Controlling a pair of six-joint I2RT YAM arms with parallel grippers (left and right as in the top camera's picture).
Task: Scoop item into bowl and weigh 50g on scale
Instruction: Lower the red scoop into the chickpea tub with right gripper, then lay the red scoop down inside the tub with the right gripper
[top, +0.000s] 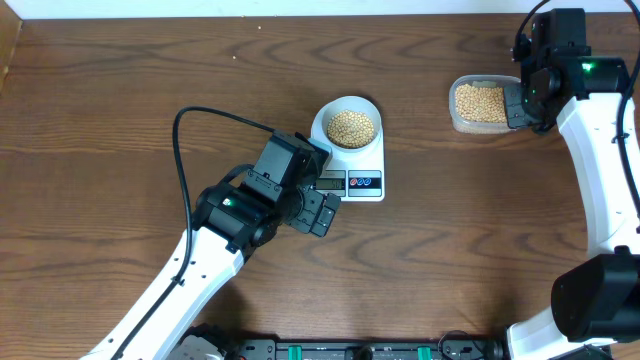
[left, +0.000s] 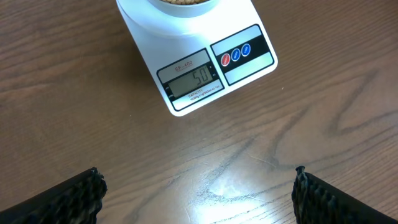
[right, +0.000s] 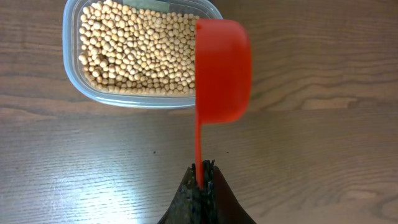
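The robot's right gripper will next turn and go down toward the tub's beans, which are to its left in the overhead view, and let go of the scoop (right: 222, 68), as the weight is reached.
The white bowl (top: 350, 101) stands on the white scale (top: 376, 155), filled with tan beans, the item (top: 352, 127). In the left wrist view the scale (left: 149, 43) shows 50 on its display, and the bowl's edge (left: 140, 6) is at the top. My left gripper (top: 330, 212) hovers just in front of the scale, open and empty, its fingers (left: 68, 199) far apart over bare wood. My right gripper (right: 204, 171) is shut on the thin handle of a red scoop (right: 222, 68). The scoop is turned on its side beside the right rim of the tub.
A clear plastic tub (right: 70, 62) holding more beans (right: 137, 53) sits at the back right of the table (top: 455, 118). The left arm's black cable (top: 178, 150) loops over the wood. The right arm (top: 600, 170) runs down the right edge.
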